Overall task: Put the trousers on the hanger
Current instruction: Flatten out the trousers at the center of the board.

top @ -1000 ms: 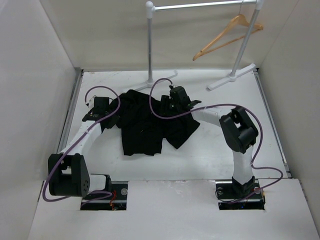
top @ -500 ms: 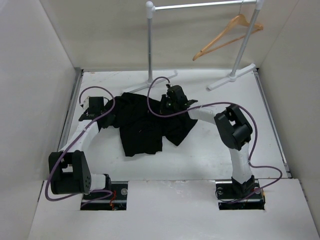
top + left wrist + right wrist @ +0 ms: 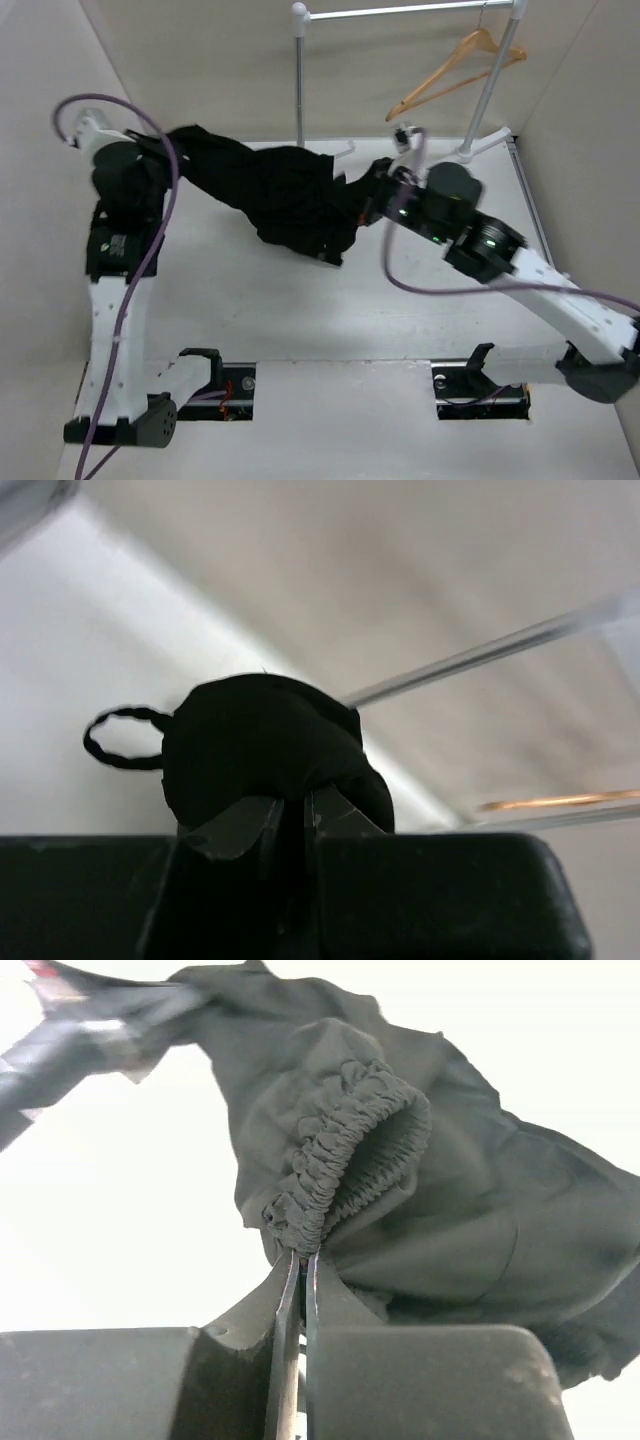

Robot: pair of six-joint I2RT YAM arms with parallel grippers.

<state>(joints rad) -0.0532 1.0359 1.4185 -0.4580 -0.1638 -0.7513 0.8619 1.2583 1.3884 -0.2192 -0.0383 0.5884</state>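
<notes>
The bare tabletop is below my right gripper and to its right in the top view, so I should move down and sideways to release the trousers' waistband there.
The black trousers (image 3: pixel 285 195) hang stretched in the air between my two arms, sagging over the middle of the table. My left gripper (image 3: pixel 165 143) is raised at the far left and shut on one end of the cloth; its wrist view shows a black bunch (image 3: pixel 265 755) pinched between the fingertips. My right gripper (image 3: pixel 372 188) is lifted at centre right and shut on the elastic waistband (image 3: pixel 345 1150). The wooden hanger (image 3: pixel 455 70) hangs from the rail at the back right, apart from both grippers.
A silver clothes rail (image 3: pixel 400 10) on two posts (image 3: pixel 299 85) with white feet stands at the back of the table. White walls close in the left and right sides. A purple cable (image 3: pixel 80 105) loops above the left arm.
Both arms have risen from the table and lifted the trousers into the air, spreading apart. The right gripper closed on the waistband before the lift.
</notes>
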